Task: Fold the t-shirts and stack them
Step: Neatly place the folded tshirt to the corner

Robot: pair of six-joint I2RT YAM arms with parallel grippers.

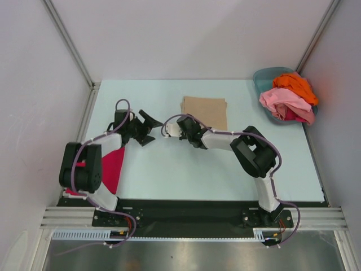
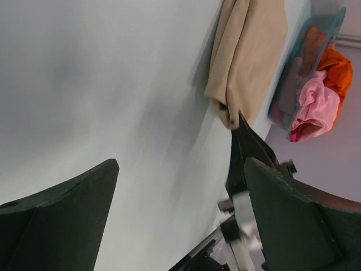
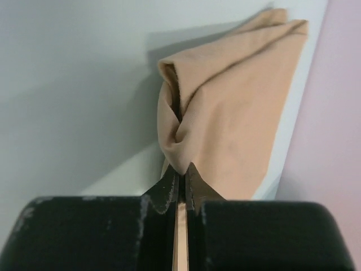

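Observation:
The robot's left gripper will reach outward and across to the far corner of the tan t-shirt, to the right in the top view, while the near corner is already held.
A folded tan t-shirt (image 1: 205, 112) lies flat at the back middle of the table. My right gripper (image 1: 184, 118) is at its near left corner; in the right wrist view the jaws (image 3: 180, 172) are shut on a pinch of the tan cloth (image 3: 225, 113), which bunches up just beyond the tips. My left gripper (image 1: 152, 129) stands open to the left of it, over bare table, nothing between its fingers (image 2: 67, 214). A magenta-red t-shirt (image 1: 113, 168) lies under the left arm. Pink (image 1: 285, 101) and orange (image 1: 296, 84) t-shirts are heaped at the back right.
The heaped shirts sit in a teal basin (image 1: 260, 76) in the back right corner, also seen in the left wrist view (image 2: 338, 17). White walls enclose the table on three sides. The two arms' wrists are close together near the table's middle.

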